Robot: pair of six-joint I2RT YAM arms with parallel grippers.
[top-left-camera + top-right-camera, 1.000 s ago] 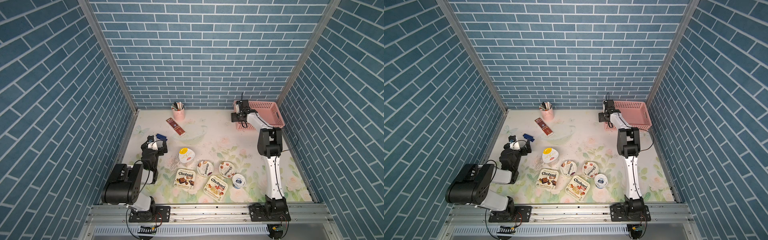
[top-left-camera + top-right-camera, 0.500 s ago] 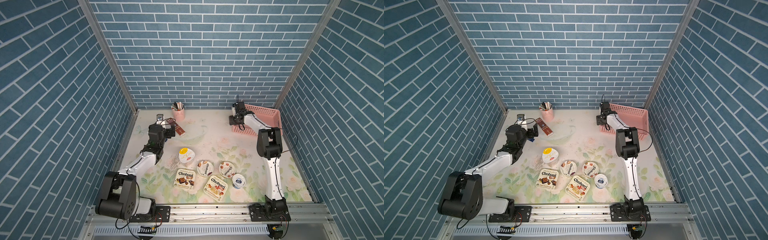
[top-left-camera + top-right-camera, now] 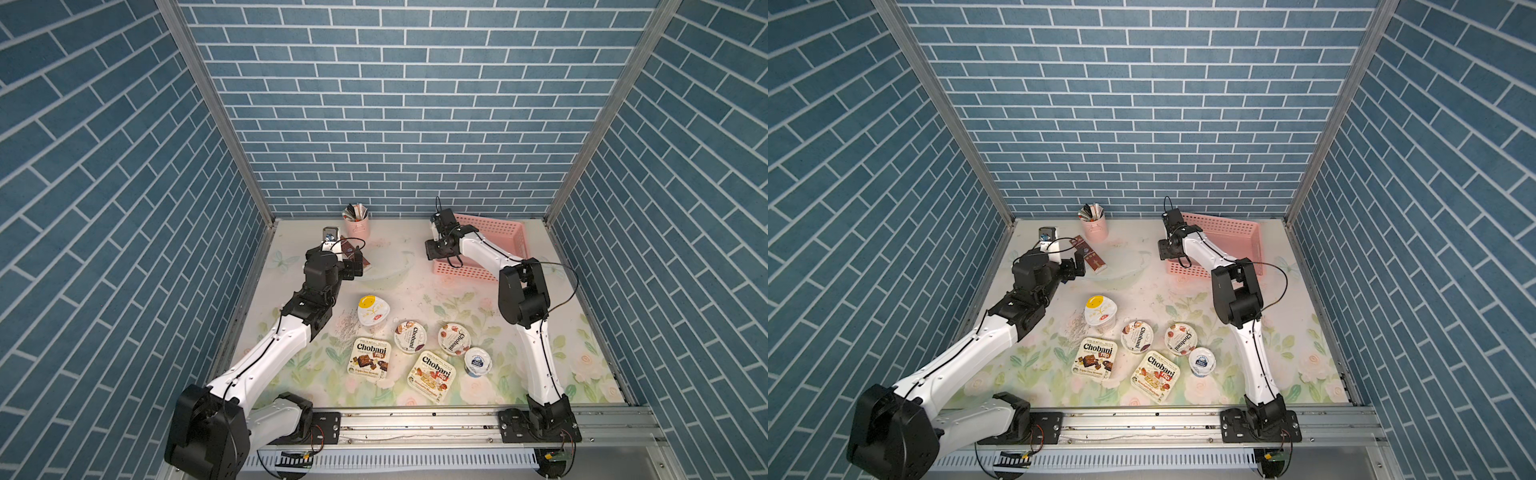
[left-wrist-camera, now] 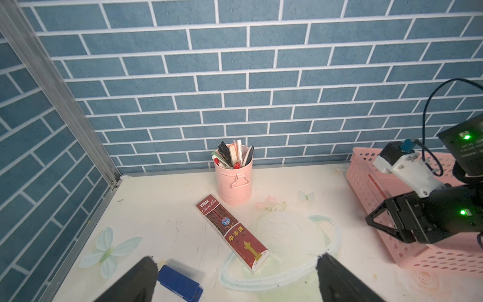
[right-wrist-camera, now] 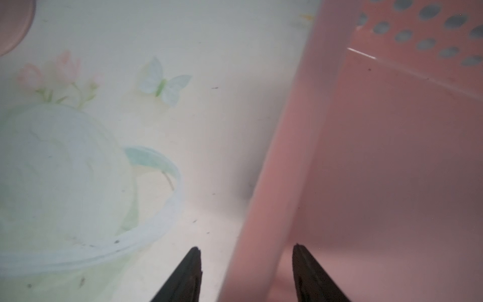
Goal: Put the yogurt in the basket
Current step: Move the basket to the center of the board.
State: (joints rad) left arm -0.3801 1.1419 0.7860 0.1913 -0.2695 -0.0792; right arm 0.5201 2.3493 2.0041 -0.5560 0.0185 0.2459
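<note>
Next, my right gripper drags the basket [image 3: 494, 232] by its gripped side toward the flat dark red box and releases it there, since open tabletop lies between them.
Six yogurt cups stand near the table's front in both top views: a yellow-topped cup [image 3: 372, 311], two round Chobani cups [image 3: 410, 336] [image 3: 454, 338], a small blue-white cup [image 3: 478, 360] and two squarish Chobani Flip packs [image 3: 370, 358] [image 3: 432, 376]. The pink basket [image 3: 494, 232] [image 3: 1229, 232] sits skewed at the back right and holds nothing. My right gripper [image 3: 438, 257] [image 5: 247, 248] is shut on the basket's [image 5: 392, 130] left wall, one finger inside and one outside. My left gripper [image 3: 358, 262] [image 4: 236, 258] hangs open at the back left, far from the cups.
A pink pen holder [image 3: 356, 224] [image 4: 233, 183] stands by the back wall. A flat dark red box and a small blue block [image 4: 180, 283] lie just ahead of my left fingers. Brick walls close in three sides.
My left arm swung from the front left up to the back left, stopping short of the flat dark red box. My right jaws narrowed onto the basket's wall, and the basket slid left and turned.
</note>
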